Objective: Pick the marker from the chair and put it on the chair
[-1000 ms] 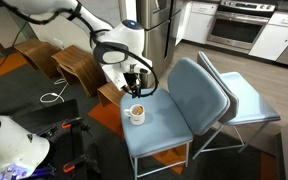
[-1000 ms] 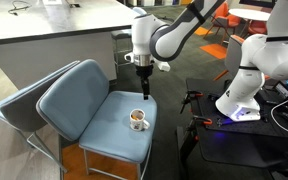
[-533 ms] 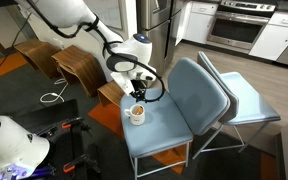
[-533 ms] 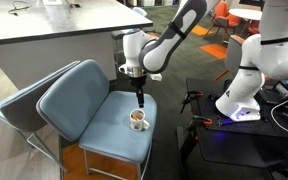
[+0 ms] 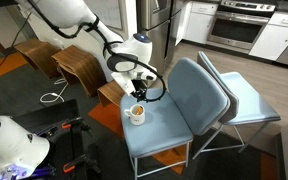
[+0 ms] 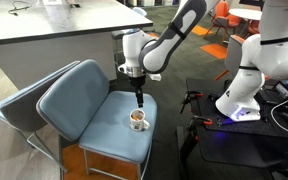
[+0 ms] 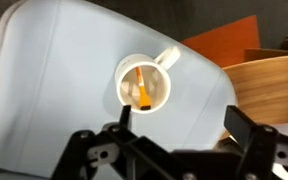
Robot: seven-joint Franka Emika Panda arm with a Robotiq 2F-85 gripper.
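My gripper lowers its open fingers to the mug's opening around the marker's thicker end (image 7: 144, 101) next and closes, since the marker lies tilted in the mug below my gripper.
The light blue-grey chair (image 5: 179, 105) shows in both exterior views (image 6: 84, 110) and fills the wrist view (image 7: 54, 80). A white mug (image 5: 137, 113) stands on its seat near the front edge (image 6: 137, 120). In the wrist view the marker (image 7: 142, 88), orange-brown, lies tilted inside the mug (image 7: 144, 62). My gripper (image 5: 136, 93) hangs a little above the mug (image 6: 139, 98). In the wrist view its fingers (image 7: 181, 125) are wide apart with nothing between them. The marker also shows in the exterior views.
Brown bent-wood stools (image 5: 79, 65) stand beside the chair and show in the wrist view (image 7: 254, 75). A second blue-grey chair (image 5: 239, 100) stands behind the first (image 6: 14, 105). A white robot (image 6: 254, 70) and a counter (image 6: 44, 30) are nearby.
Between one second and half a second ago my arm swung and came down closer over the mug. Since then nothing has visibly moved.
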